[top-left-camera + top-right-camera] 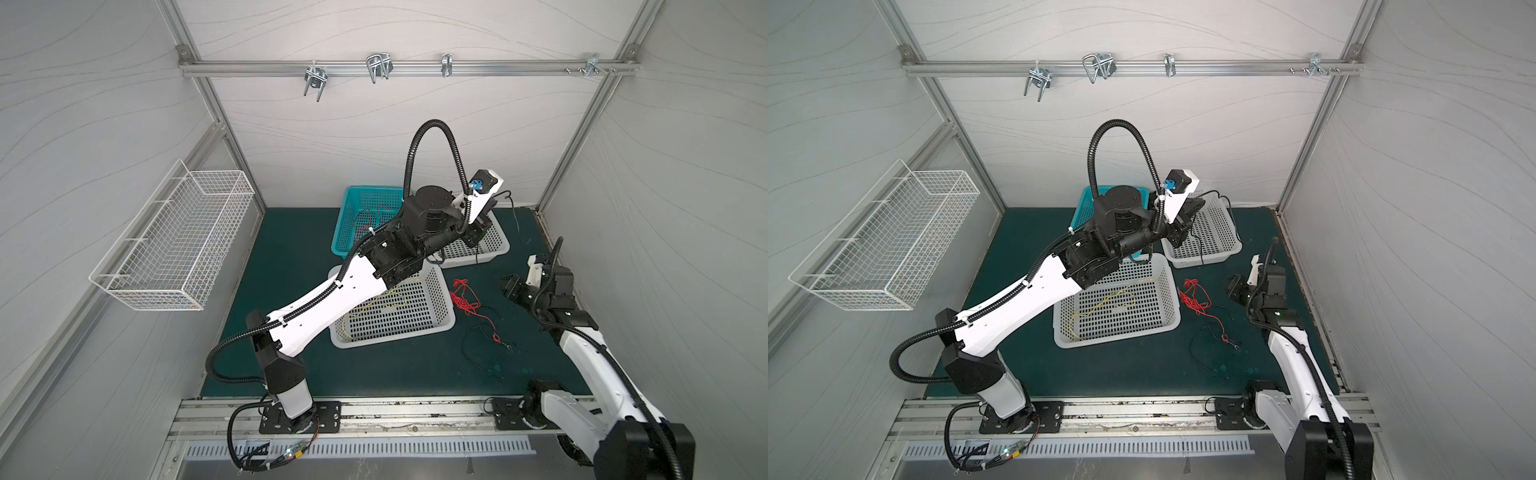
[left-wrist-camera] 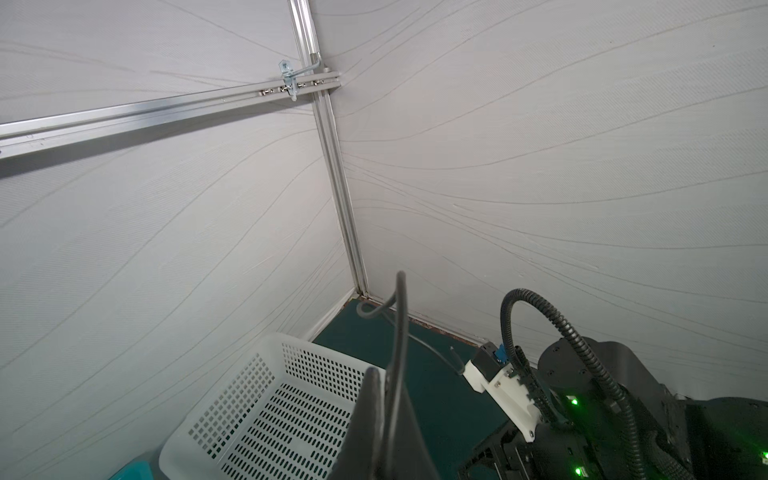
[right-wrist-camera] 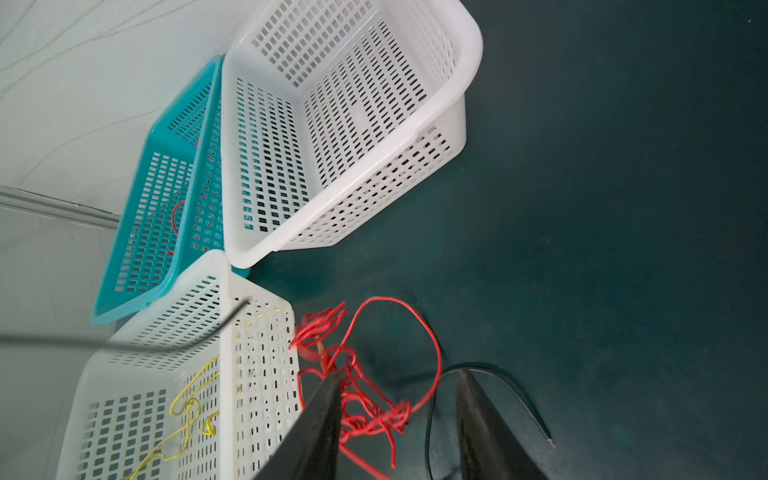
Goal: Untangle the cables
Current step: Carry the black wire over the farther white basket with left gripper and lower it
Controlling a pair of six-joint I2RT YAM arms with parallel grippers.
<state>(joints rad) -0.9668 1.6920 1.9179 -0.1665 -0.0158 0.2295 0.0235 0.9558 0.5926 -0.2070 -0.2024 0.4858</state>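
Next, my left gripper tilts down and lowers toward the far white basket's near edge to release the thin black cable, because that basket lies open and empty below.
My left gripper is raised over the far white basket and is shut on a thin black cable. That cable loops above the jaws and hangs down behind the gripper. A red cable tangle lies on the green mat beside the near white basket. My right gripper hovers open over the tangle, gripping nothing. Another black cable lies on the mat. A yellow cable lies in the near basket.
A teal basket at the back holds a red cable. The three baskets stand close together. A white wire basket hangs on the left wall, and metal hooks hang from the rear rail. The left arm stretches over the near basket.
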